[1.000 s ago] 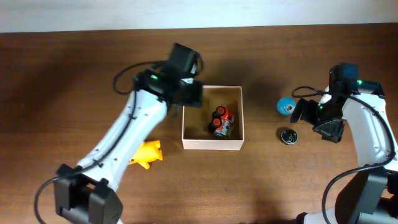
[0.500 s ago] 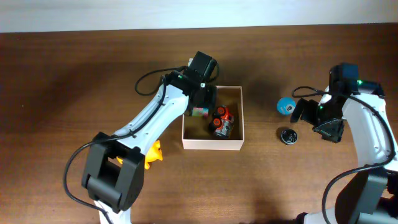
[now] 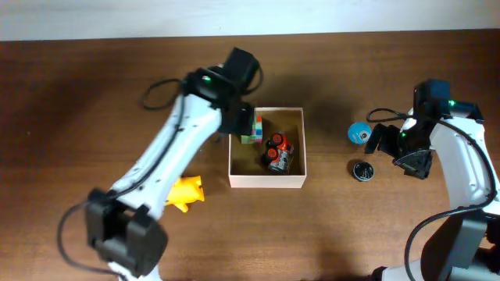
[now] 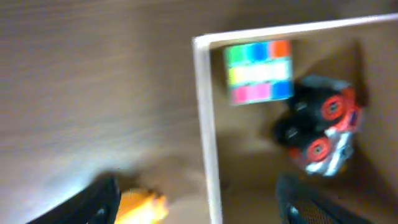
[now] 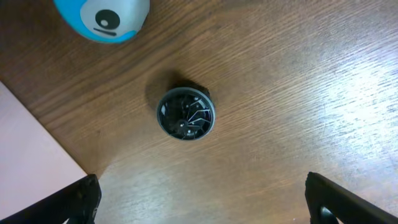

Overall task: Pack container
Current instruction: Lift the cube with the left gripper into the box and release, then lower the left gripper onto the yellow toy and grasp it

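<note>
The yellow toy's leg [image 3: 181, 206] is below, to my left gripper's left in the overhead view. My left gripper will next move off the box, back and down onto it.
The container [image 3: 266, 181] is a square white-walled box with a tan inside at the table's middle. In it lie a multicolour cube [image 3: 251, 129] at the back left corner and a red and black toy car [image 3: 278, 153]. My left gripper [image 3: 237, 125] is open and empty, hovering over the box's left wall. In the left wrist view, which is blurred, the wall [image 4: 205, 124], cube [image 4: 258, 71] and car [image 4: 317, 127] show. My right gripper [image 3: 394, 152] is open and empty, beside a black round disc [image 3: 362, 170], which also shows in the right wrist view [image 5: 185, 113].
A yellow toy [image 3: 183, 193] lies on the table left of the box, also in the left wrist view [image 4: 140, 205]. A blue ball with an eye [image 3: 359, 133] sits right of the box, beyond the disc [image 5: 102, 15]. A box corner [image 5: 22, 162] shows at lower left.
My left gripper carried the cube over the box, let it go in the back left corner, and drew back to the left. The right arm has not moved.
</note>
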